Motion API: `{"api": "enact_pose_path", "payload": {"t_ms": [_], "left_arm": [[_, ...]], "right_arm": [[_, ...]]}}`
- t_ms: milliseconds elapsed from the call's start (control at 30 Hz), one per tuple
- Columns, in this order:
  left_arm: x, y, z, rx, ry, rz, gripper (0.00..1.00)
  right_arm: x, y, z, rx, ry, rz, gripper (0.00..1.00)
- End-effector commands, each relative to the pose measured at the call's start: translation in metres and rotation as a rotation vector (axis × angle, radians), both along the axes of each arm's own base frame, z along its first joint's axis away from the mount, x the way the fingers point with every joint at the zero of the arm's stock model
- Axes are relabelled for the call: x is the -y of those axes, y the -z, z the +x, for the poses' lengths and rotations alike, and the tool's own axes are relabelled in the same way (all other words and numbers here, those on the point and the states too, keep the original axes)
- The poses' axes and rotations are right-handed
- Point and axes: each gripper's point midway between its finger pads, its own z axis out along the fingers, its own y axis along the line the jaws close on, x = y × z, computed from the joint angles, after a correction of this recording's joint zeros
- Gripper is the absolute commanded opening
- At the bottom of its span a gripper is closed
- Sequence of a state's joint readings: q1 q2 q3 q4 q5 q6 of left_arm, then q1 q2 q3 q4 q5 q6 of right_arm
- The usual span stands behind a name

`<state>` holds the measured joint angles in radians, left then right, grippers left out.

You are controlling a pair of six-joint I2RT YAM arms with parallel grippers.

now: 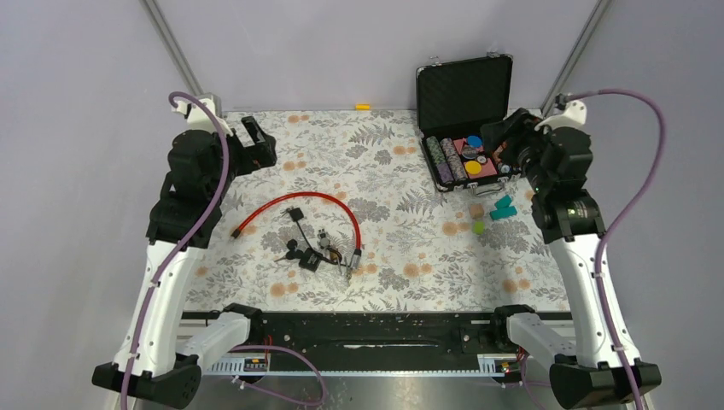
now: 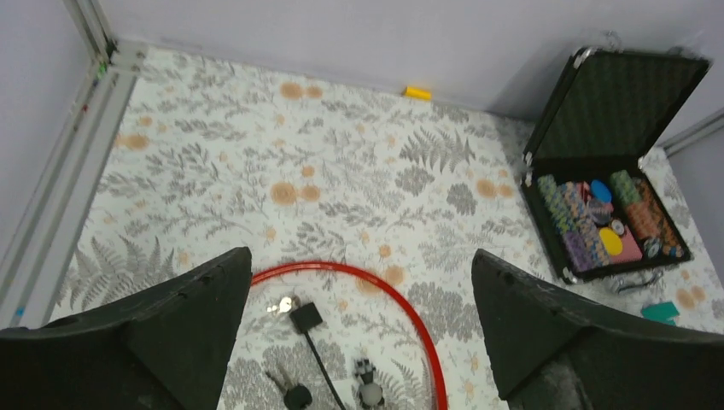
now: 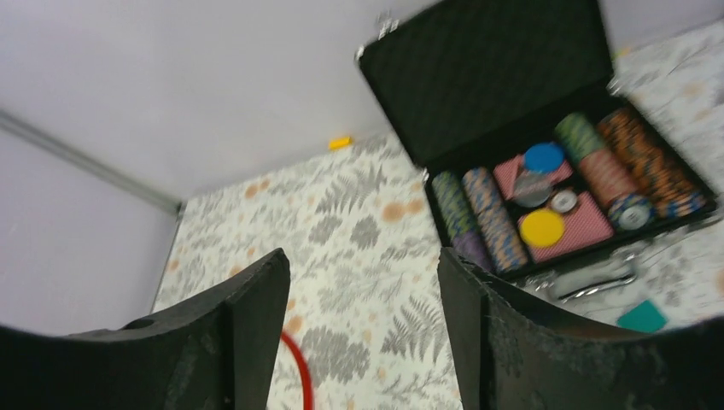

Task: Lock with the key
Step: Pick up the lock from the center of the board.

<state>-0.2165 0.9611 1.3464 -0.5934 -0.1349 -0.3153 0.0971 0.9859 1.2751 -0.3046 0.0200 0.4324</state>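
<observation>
My right gripper needs to go to the left in the top view next, then back and down to close on the black tag's cord beside the keys, because the cord lies uncovered.
A red cable lock point(image 1: 318, 197) lies looped on the floral table, its metal lock end point(image 1: 353, 256) at the front right of the loop. Black-headed keys point(image 1: 296, 250) and a black square tag point(image 1: 296, 213) on a cord lie inside the loop. In the left wrist view the cable point(image 2: 401, 295), the key point(image 2: 292, 395) and the tag point(image 2: 306, 317) show below the open jaws. My left gripper point(image 1: 260, 141) is open and empty, held high at the back left. My right gripper point(image 1: 498, 141) is open and empty, held above the chip case.
An open black case point(image 1: 465, 85) with poker chips stands at the back right, also in the right wrist view point(image 3: 504, 85). Teal pieces point(image 1: 504, 207) and a green ball point(image 1: 479, 227) lie in front of it. A small yellow block point(image 1: 364, 107) lies at the back wall.
</observation>
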Motion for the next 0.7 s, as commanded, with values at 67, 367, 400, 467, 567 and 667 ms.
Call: {"api": "enact_pose_path", "payload": {"t_ms": [67, 367, 400, 467, 567, 667], "left_arm": [[0.008, 0.024, 0.007, -0.038, 0.030, -0.028, 0.99], [0.008, 0.114, 0.015, -0.307, -0.038, -0.116, 0.99], [0.008, 0.119, 0.014, -0.325, -0.042, -0.126, 0.99], [0.005, 0.121, 0.011, -0.339, -0.069, -0.138, 0.99], [-0.017, 0.107, -0.001, -0.327, -0.181, -0.116, 0.99], [-0.037, 0.082, -0.018, -0.276, -0.257, -0.078, 0.99]], "right_arm": [[-0.048, 0.034, 0.011, 0.000, -0.236, 0.129, 0.71], [-0.158, 0.114, 0.019, -0.208, -0.496, -0.043, 0.69], [-0.178, 0.123, 0.017, -0.233, -0.541, -0.066, 0.67], [-0.226, 0.145, 0.007, -0.289, -0.659, -0.123, 0.61], [-0.303, 0.172, -0.010, -0.334, -0.845, -0.200, 0.48], [-0.369, 0.186, -0.026, -0.356, -0.974, -0.224, 0.48]]}}
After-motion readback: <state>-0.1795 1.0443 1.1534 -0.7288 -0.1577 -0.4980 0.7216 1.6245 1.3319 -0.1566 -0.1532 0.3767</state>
